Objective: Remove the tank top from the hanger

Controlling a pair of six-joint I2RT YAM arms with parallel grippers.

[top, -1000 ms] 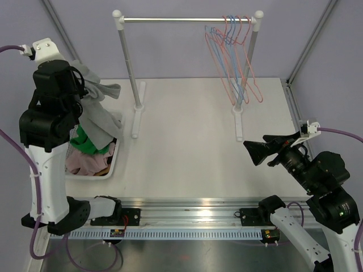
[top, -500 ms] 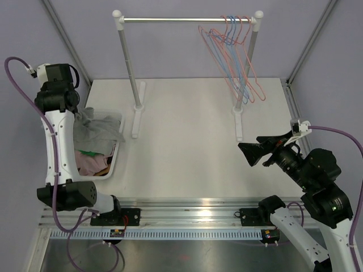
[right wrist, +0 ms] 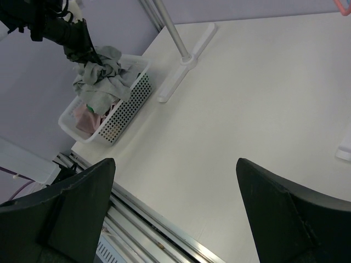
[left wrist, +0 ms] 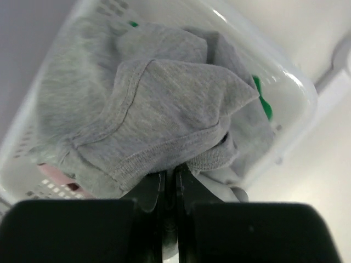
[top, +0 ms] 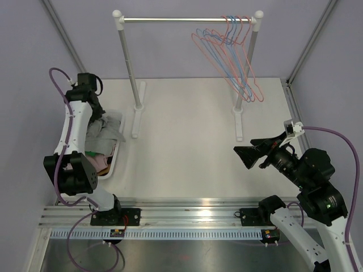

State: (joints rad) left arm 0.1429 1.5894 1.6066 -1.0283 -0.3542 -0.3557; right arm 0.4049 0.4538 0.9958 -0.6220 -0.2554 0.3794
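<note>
I still hold the cloth above the basket's rim, so next I should lower my left gripper into the basket's far end (left wrist: 277, 129) below it and let go of the fold inside.
The grey tank top (top: 111, 128) lies bunched on the clothes in the white basket (top: 113, 162) at the table's left. My left gripper (top: 95, 112) is low over the basket and shut on a fold of the tank top (left wrist: 164, 104); in the left wrist view its jaws pinch the hem. The right wrist view shows the tank top (right wrist: 101, 82) with the left gripper (right wrist: 83, 44) above it. Several empty red and blue wire hangers (top: 229, 54) hang at the right end of the rail. My right gripper (top: 247, 154) is open and empty above the table's right side; it also shows in the right wrist view (right wrist: 175, 164).
The clothes rack (top: 170, 20) stands at the back on two white feet (top: 138, 107). The basket (right wrist: 129, 98) also holds pink and green clothes. A metal rail (top: 187, 212) runs along the near edge.
My left arm has swung down and lowered the tank top from mid-air onto the basket's pile. The hangers have swung to the left. My right gripper has shifted slightly left.
</note>
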